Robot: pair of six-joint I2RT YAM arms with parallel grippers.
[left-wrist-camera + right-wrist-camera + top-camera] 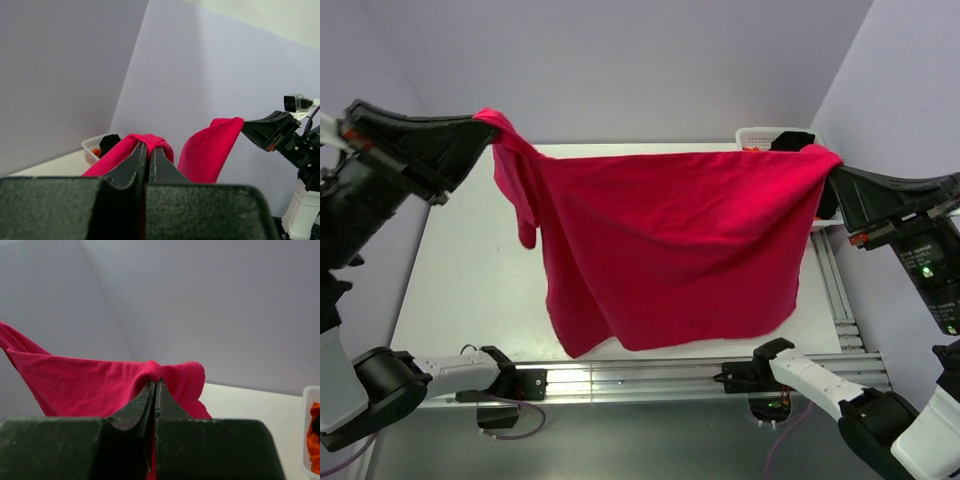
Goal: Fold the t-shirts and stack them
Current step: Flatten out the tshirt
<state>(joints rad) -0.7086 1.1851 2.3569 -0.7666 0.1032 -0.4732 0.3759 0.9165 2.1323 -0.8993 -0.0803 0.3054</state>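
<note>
The table's far edge lies bare below and outward. My left gripper will next carry the shirt's corner outward and down and let it go there.
A crimson-red t-shirt (670, 245) hangs spread out in the air above the table, its lower edge near the table's front. My left gripper (485, 125) is shut on its upper left corner; in the left wrist view (149, 145) the red cloth (125, 150) wraps over the closed fingertips. My right gripper (830, 165) is shut on the upper right corner; in the right wrist view (156, 382) the hem (185, 377) bunches over the closed jaws. A sleeve (520, 200) dangles at the left. Black and orange shirts (107, 145) lie in the basket.
A white lattice basket (765, 135) stands at the table's back right, mostly hidden behind the shirt; its rim shows in the right wrist view (307, 430). The white table (460, 270) runs under the shirt. Aluminium rails (840, 290) edge the right and front.
</note>
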